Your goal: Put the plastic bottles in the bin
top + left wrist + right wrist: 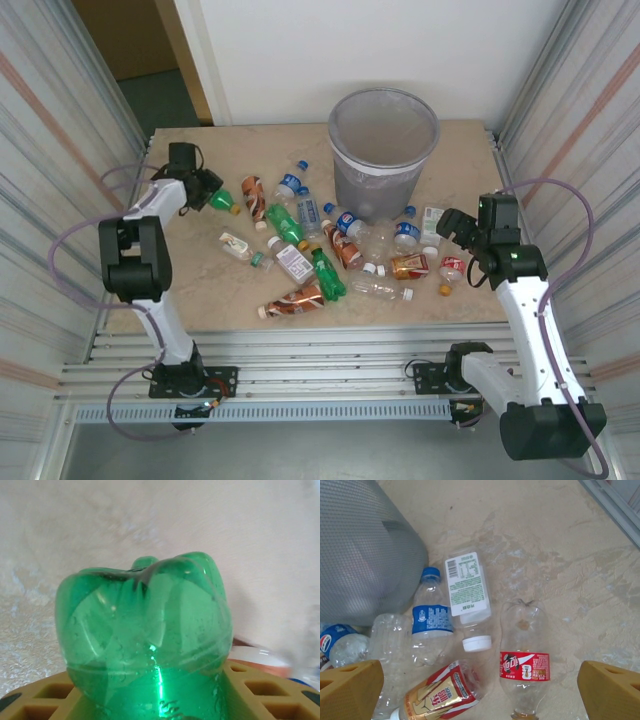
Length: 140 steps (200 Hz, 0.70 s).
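Observation:
My left gripper lifts the green bottle (222,201) in its fingers up and outward over the grey bin's open top (384,127) next. It releases it there, since the bin's rim stands high above the tabletop.
My left gripper (208,190) is at the table's far left, shut on a green bottle (222,201). That green bottle (145,625) sits base-outward between the yellow fingers (260,690) in the left wrist view. The grey bin (384,165) stands at the back centre. Several plastic bottles lie in front of it, among them a green one (327,273). My right gripper (450,225) hovers open at the right over a red-labelled clear bottle (524,665), a white-labelled bottle (466,587), a blue-labelled bottle (431,620) and an orange-brown-labelled one (437,695). The bin's wall (360,555) is at that view's upper left.
The marble-look table (200,290) is hemmed in by striped curtain-like sheets on the left (50,130) and right (590,120). Metal rails (320,365) run along its near edge, by the arm bases. Bare tabletop lies at the near left.

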Each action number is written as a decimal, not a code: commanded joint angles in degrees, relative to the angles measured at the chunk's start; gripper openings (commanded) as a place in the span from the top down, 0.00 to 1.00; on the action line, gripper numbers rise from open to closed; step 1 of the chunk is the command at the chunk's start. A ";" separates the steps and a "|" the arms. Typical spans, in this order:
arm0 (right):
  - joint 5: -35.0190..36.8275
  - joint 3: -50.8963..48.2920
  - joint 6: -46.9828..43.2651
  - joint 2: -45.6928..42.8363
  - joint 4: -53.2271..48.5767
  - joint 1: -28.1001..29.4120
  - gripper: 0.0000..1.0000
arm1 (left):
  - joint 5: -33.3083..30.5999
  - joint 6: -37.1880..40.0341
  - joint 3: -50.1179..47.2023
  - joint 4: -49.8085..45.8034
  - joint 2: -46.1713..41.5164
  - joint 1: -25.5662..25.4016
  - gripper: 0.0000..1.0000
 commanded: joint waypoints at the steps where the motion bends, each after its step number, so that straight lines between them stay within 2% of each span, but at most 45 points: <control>1: 1.87 -1.18 2.59 -1.29 -0.75 -0.67 0.02 | 1.78 3.44 3.63 1.00 -7.29 -0.63 0.54; 36: 4.09 -3.22 5.13 -2.79 -0.94 -1.12 0.02 | 4.87 4.21 7.21 3.26 -12.60 -4.97 0.55; 64: 6.90 -4.87 7.12 -5.45 -1.26 -1.28 0.02 | 7.60 2.73 11.74 7.02 -12.74 -10.37 0.55; 89: 7.80 -5.35 7.54 -7.95 -1.46 -1.47 0.02 | 9.41 2.16 18.98 9.35 -9.77 -15.79 0.55; 140: 9.77 -4.59 8.38 -8.22 -3.94 -1.54 0.02 | 15.23 1.49 39.50 11.03 3.13 -24.97 0.55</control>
